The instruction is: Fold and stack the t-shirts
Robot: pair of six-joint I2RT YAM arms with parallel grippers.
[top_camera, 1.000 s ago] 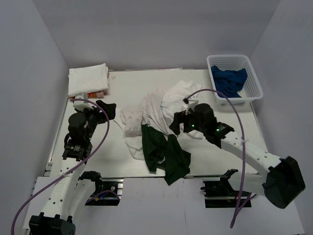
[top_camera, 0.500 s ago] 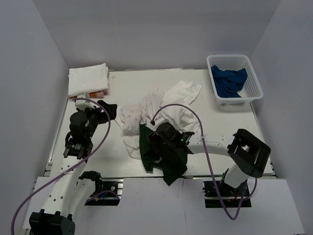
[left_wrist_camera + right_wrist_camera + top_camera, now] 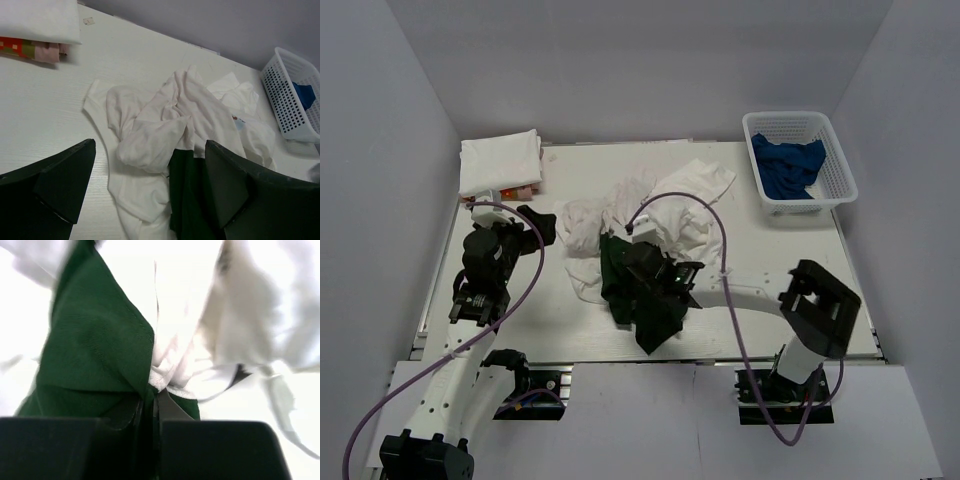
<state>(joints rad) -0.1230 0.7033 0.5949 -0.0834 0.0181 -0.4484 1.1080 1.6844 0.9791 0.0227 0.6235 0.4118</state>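
My right gripper should go up with the green t-shirt (image 3: pixel 650 318), carry it outward over the blue cloth (image 3: pixel 788 168) and let go, as a dark blue t-shirt already lies in the basket.
A heap of white t-shirts (image 3: pixel 620 215) lies mid-table, with a dark green t-shirt (image 3: pixel 650 318) against its near edge. My right gripper (image 3: pixel 618 272) reaches in from the right and is shut on a fold of the green t-shirt (image 3: pixel 95 340). In the right wrist view the right gripper (image 3: pixel 152 407) pinches the green cloth just below a white hem (image 3: pixel 170 377). My left gripper (image 3: pixel 535 222) hangs open left of the heap, touching nothing. Its view shows the left gripper (image 3: pixel 145 200) beside the heap, facing the white t-shirts (image 3: pixel 165 120) and green t-shirt (image 3: pixel 187 200). A dark blue t-shirt (image 3: pixel 787 165) lies in the basket.
A white lattice basket (image 3: pixel 837 170) stands at the back right, also seen as the basket (image 3: pixel 287 107) in the left wrist view. A folded white stack (image 3: pixel 500 160) rests on coloured cloth (image 3: pixel 25 47) at the back left. The right arm's cable loops over the heap.
My right arm has swung left across the heap to the green t-shirt and its jaws have shut on it. The green cloth has bunched up and shifted slightly left. The left arm has not moved.
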